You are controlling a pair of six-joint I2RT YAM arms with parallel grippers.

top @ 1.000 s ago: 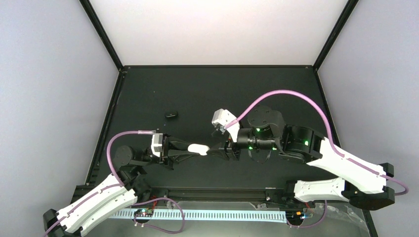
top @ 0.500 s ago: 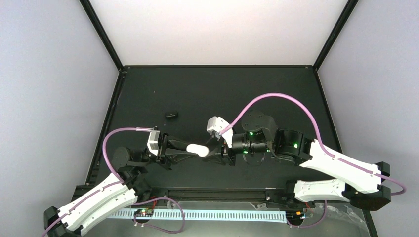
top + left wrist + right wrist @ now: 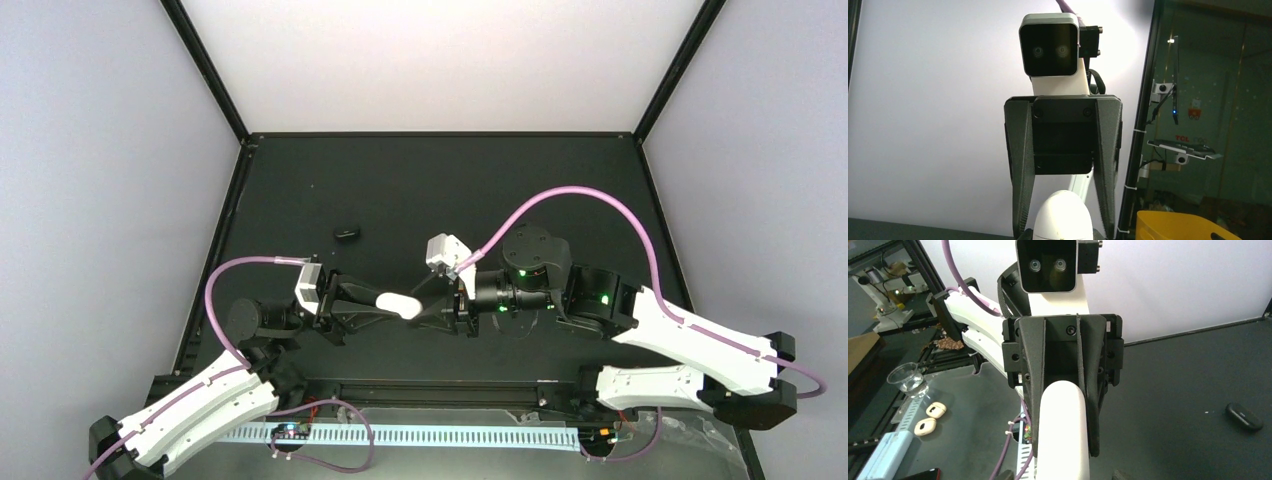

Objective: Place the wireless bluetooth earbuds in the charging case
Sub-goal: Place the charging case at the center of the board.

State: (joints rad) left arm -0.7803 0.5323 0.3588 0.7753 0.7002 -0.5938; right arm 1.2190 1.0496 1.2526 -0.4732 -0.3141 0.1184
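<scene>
The left gripper lowers outward next, tilting downward, and releases the case (image 3: 400,303) on the tabletop beside the black piece (image 3: 347,233), since that spot lies outward and below it.
The white oblong charging case (image 3: 400,303) is held off the black table (image 3: 420,180), between the two grippers that face each other. My left gripper (image 3: 385,305) is shut on it; its fingers (image 3: 1033,405) press both sides of the case (image 3: 1063,430). My right gripper (image 3: 428,314) is open, and its fingers (image 3: 1020,165) straddle the case's rounded end (image 3: 1063,217) with thin gaps. A small black rounded piece (image 3: 347,233) lies on the table, also in the right wrist view (image 3: 1243,416); I cannot tell whether it is an earbud. Two small cream rounded pieces (image 3: 930,417) lie beyond the table's near edge.
A glass beaker (image 3: 908,380) and a pale blue box (image 3: 885,452) stand beyond the near edge of the table. A yellow bin (image 3: 1183,227) stands outside the enclosure. A black frame and pale walls bound the table on three sides.
My right gripper has moved left, opening to let go of the case's end, and its wrist has rolled a little. The left gripper and the case have shifted slightly left.
</scene>
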